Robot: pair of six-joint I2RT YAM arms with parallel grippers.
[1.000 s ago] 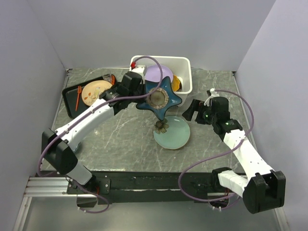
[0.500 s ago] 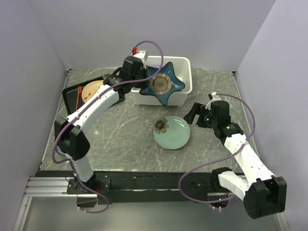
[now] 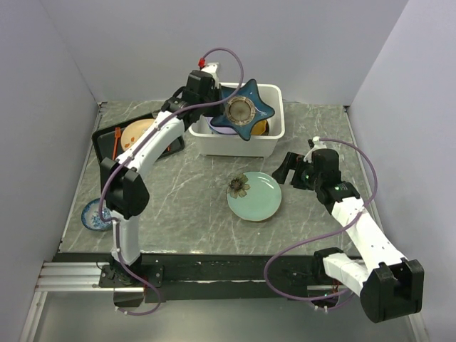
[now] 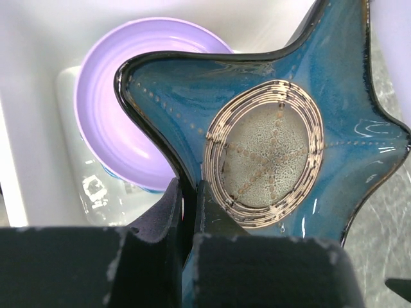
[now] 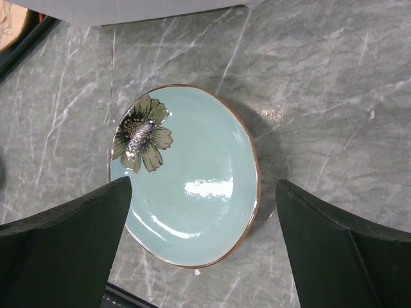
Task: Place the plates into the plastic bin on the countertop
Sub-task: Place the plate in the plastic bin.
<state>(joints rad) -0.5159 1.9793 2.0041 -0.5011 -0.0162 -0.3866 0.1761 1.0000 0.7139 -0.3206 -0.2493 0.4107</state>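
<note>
My left gripper lowers into the white plastic bin next and releases the navy star-shaped plate onto the purple plate (image 3: 223,130), as that plate lies below it.
My left gripper (image 3: 216,116) is shut on the edge of the navy star-shaped plate (image 3: 244,110), which hangs tilted over the white plastic bin (image 3: 235,147). The left wrist view shows the fingers (image 4: 168,205) clamping the star plate (image 4: 321,83) above a purple plate (image 4: 119,102) lying in the bin. An orange plate (image 3: 261,128) also shows inside the bin. A pale green plate with a flower (image 3: 254,197) rests on the grey countertop (image 3: 185,192). My right gripper (image 3: 288,168) hovers open just right of that plate. In the right wrist view, the right gripper (image 5: 204,186) straddles the green plate (image 5: 192,160) from above.
A black tray (image 3: 102,146) at the back left holds a beige plate (image 3: 140,134) and an orange utensil (image 3: 115,144). A small blue bowl (image 3: 93,214) sits near the left wall beside the left arm's base. Walls close in the left, back and right sides.
The left arm has carried the star plate up and back, from over the countertop in front of the bin to above the bin. The right arm has hardly moved.
</note>
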